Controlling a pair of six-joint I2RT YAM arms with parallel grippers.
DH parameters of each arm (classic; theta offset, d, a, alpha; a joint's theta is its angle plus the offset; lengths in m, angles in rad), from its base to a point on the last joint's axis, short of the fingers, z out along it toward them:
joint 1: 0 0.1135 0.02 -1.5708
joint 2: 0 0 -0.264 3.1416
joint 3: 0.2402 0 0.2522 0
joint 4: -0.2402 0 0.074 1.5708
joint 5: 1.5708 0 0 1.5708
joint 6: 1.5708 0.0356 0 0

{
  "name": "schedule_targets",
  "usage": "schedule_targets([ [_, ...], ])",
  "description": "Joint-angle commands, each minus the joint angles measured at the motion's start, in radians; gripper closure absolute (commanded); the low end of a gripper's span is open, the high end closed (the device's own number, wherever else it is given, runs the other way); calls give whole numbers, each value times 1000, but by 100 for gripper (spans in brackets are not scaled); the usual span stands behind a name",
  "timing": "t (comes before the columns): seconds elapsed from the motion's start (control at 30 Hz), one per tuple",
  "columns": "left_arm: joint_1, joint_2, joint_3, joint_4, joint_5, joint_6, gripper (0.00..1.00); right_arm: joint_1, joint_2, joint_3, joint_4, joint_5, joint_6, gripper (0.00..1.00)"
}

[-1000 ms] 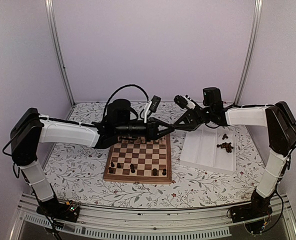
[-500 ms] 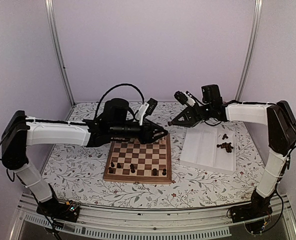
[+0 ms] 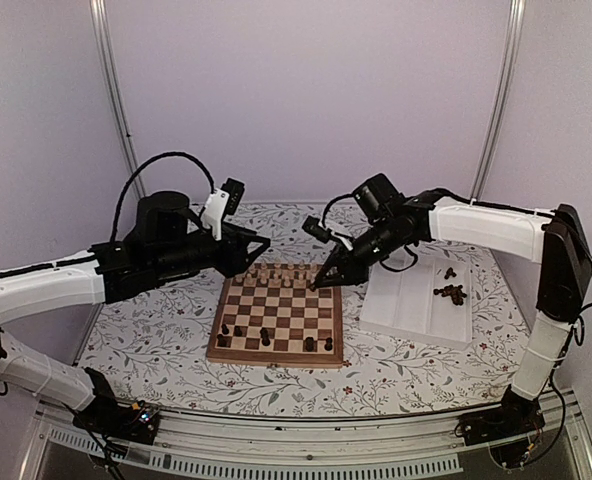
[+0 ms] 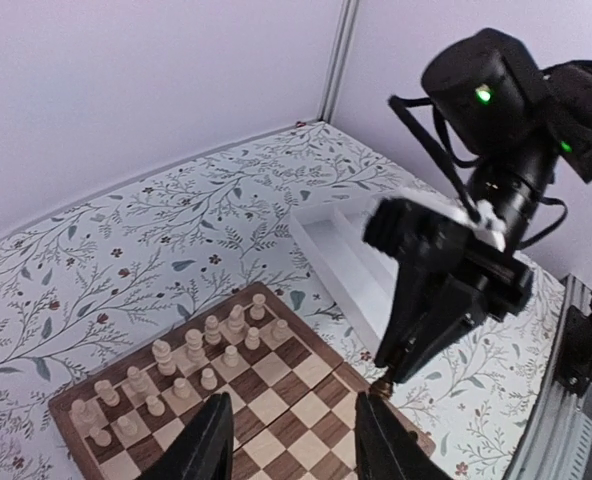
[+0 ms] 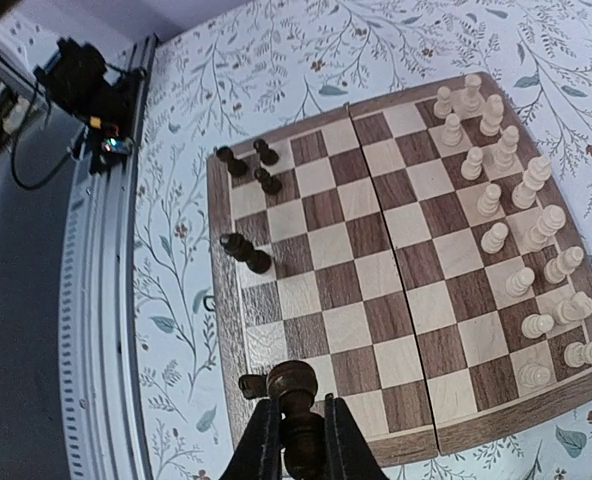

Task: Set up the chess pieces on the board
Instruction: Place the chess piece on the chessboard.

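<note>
I will move my right gripper down and back next, onto the square just beyond the dark piece at the tray-side near corner, since it's empty.
My right gripper (image 5: 296,435) is shut on a dark chess piece (image 5: 294,385) and holds it upright. It hangs well above the right edge of the board (image 3: 276,358), as the top view shows (image 3: 324,282). The left wrist view shows the same held piece (image 4: 381,382) under those fingers. Several dark pieces (image 3: 265,336) stand along the board's near rows, also in the right wrist view (image 5: 244,250). My left gripper (image 3: 261,243) is open and empty, raised above the board's far left corner, with its fingers (image 4: 206,445) wide apart.
Pale cream chessmen (image 3: 276,272) fill the board's far rows (image 5: 516,200). A white ridged tray (image 3: 411,300) lies right of the board, with several loose dark pieces (image 3: 451,292) at its right end. The table has a floral cover.
The grippers stood tip to tip over the board's far edge. The left one has since opened and drawn back to the left. The right one has come over the board's right edge with the piece.
</note>
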Motion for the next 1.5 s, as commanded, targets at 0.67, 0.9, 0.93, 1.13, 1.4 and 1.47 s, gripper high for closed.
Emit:
schedule_targets([
  [0.67,22,-84,-29,-118,-159,38,55,209,103,-46,-139,487,-242,98],
  [0.9,22,-80,-30,-117,-156,34,55,225,131,-41,-149,515,-247,97],
  [0.93,23,-81,-32,-118,-156,34,55,225,133,-39,-151,515,-246,97],
  [1.13,26,-81,-36,-119,-155,34,55,232,147,-23,-161,517,-245,94],
  [1.4,29,-78,-44,-115,-153,35,55,235,148,-10,-161,511,-234,81],
  [1.47,30,-75,-46,-114,-150,34,55,235,144,-1,-164,508,-231,80],
])
